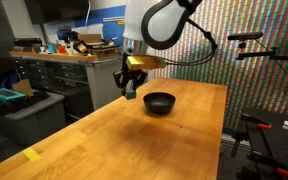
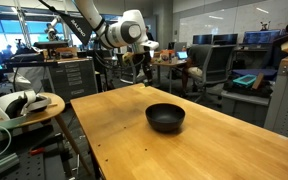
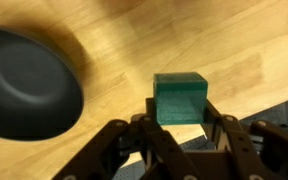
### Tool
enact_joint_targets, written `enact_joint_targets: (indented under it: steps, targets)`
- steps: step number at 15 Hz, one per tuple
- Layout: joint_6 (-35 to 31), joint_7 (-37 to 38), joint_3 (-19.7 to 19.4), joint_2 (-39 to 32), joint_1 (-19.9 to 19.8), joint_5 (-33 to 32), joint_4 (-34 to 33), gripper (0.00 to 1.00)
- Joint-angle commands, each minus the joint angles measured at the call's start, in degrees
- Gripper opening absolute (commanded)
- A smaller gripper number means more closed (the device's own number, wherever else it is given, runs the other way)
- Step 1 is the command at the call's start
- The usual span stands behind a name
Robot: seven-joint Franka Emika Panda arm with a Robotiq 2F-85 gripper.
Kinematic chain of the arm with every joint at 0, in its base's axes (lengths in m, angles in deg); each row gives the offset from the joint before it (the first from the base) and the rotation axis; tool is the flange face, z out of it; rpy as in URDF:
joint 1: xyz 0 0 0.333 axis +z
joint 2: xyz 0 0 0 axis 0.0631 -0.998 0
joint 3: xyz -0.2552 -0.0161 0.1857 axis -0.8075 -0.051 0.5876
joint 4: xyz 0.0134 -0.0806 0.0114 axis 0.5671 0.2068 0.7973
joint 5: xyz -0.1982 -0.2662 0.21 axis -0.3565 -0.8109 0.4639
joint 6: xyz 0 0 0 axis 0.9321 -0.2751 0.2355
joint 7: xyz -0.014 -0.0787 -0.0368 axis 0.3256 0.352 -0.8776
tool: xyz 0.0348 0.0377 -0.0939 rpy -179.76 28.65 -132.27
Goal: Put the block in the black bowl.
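The gripper swings the green block (image 1: 130, 96) to the black bowl next and lowers it toward the bowl's middle (image 1: 159, 102), since the block still hangs beside the bowl.
My gripper (image 3: 179, 112) is shut on the green block (image 3: 179, 98), which sits between the two black fingers in the wrist view. The block is held above the wooden table, left of the black bowl (image 1: 159, 102) in an exterior view, where the block (image 1: 130, 96) shows just under the gripper (image 1: 131, 90). The bowl is round, deep and matte; it lies at the left of the wrist view (image 3: 24, 85) and at the table's middle in an exterior view (image 2: 165, 117). There the gripper (image 2: 144, 76) hangs over the table near its far end.
The wooden table (image 1: 134, 140) has a flat yellow tape piece (image 1: 32, 154) near its front left edge. Workbenches with clutter (image 1: 59, 50) stand behind. A side table with a headset (image 2: 19, 103) stands beside the table, and office chairs (image 2: 214, 70) behind it.
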Motion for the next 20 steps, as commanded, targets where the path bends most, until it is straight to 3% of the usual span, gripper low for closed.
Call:
enact_joint_targets:
  steps: [1,6,10,20]
  targets:
    - [1.43,-0.01,-1.55,10.18,-0.28,-4.5,7.37,0.21]
    - [6.72,1.28,-2.18,15.92,-4.03,-11.62,10.57,0.21]
    - [8.38,0.71,-2.02,16.6,-8.14,-16.86,11.54,0.21]
    - [3.83,-5.37,-1.3,10.13,-13.02,-12.47,12.29,0.21]
